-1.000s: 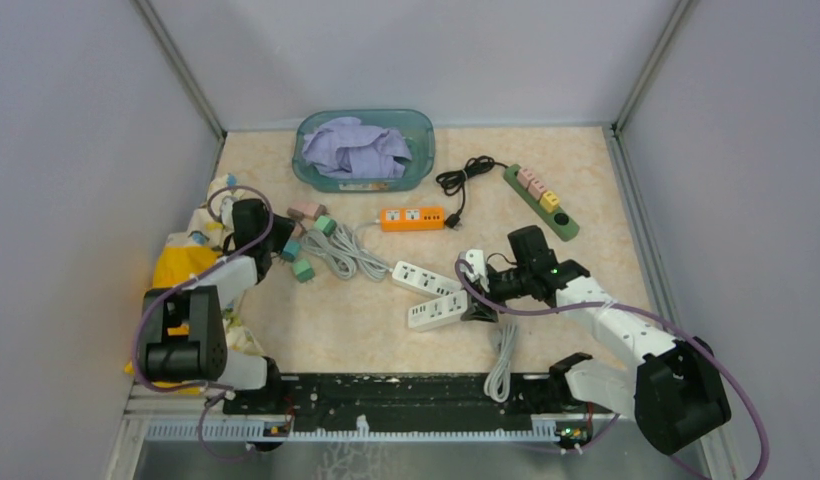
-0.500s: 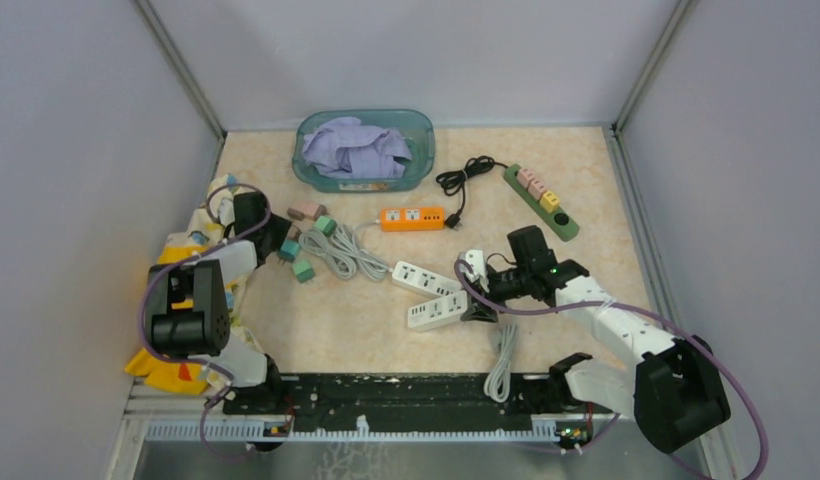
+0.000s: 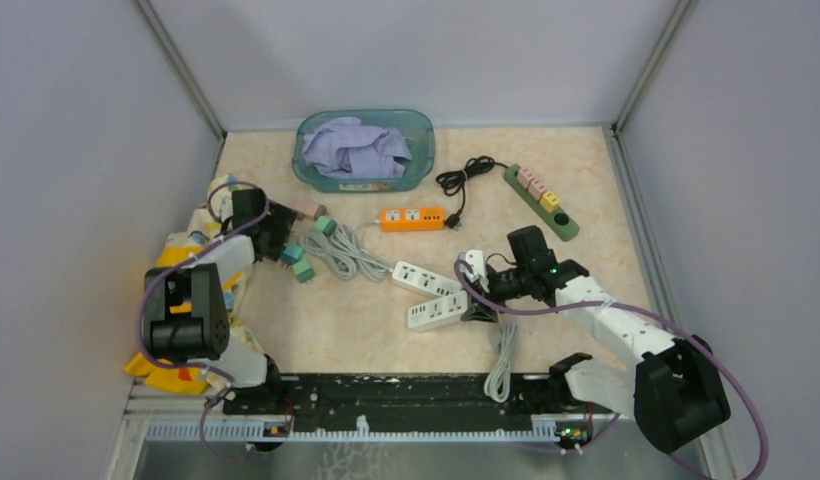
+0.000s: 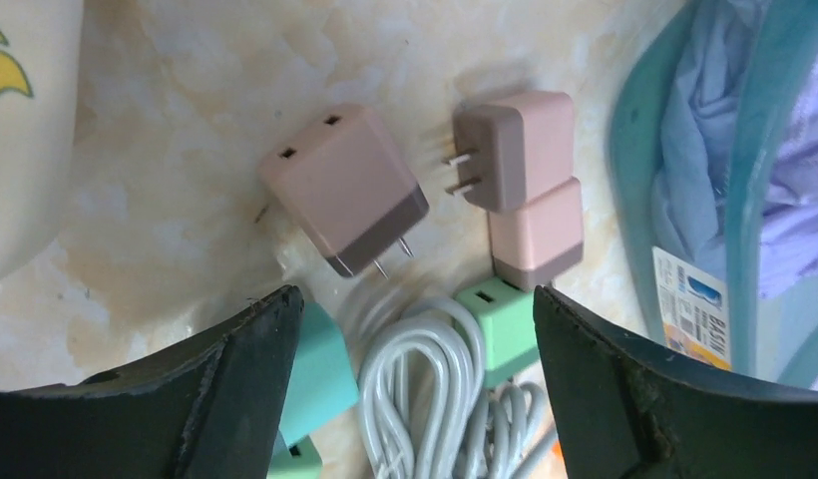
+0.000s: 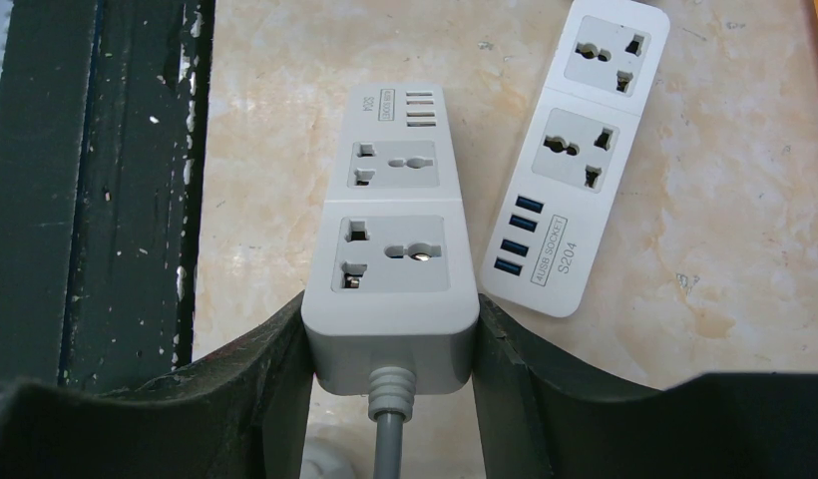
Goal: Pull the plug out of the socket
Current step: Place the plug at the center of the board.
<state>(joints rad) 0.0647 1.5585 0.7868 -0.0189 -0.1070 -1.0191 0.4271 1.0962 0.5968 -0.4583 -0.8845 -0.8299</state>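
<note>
The white strip's sockets are empty, so my right gripper should next carry it outward past the second strip, lower it onto bare tabletop [image 3: 421, 247] [image 5: 729, 160] beside the orange strip and release it.
My left gripper [image 3: 282, 233] stands open at the table's left side, with nothing between its fingers. In the left wrist view, a loose pink plug [image 4: 343, 190] lies just beyond the left gripper [image 4: 415, 319], prongs showing. Two more pink plugs [image 4: 525, 190], a green plug [image 4: 500, 324] and a teal plug [image 4: 320, 364] lie around a grey cord coil [image 4: 425, 399]. My right gripper [image 5: 390, 339] is shut on the cord end of a white socket strip [image 5: 390, 249], whose sockets are empty. That socket strip [image 3: 438, 310] is held tilted beside a second white strip [image 3: 424, 277].
An orange strip [image 3: 413, 218] with a grey cord lies mid-table. A green strip [image 3: 541, 200] holds pink and yellow plugs at the back right. A teal basin [image 3: 426, 150] holds cloth. Yellow fabric [image 3: 181, 265] lies at the left wall. A black rail [image 3: 406, 392] runs along the near edge.
My left gripper's jaws have gone from shut to wide open, and its arm has shifted slightly toward the plugs. The right arm and the strip it holds have not moved.
</note>
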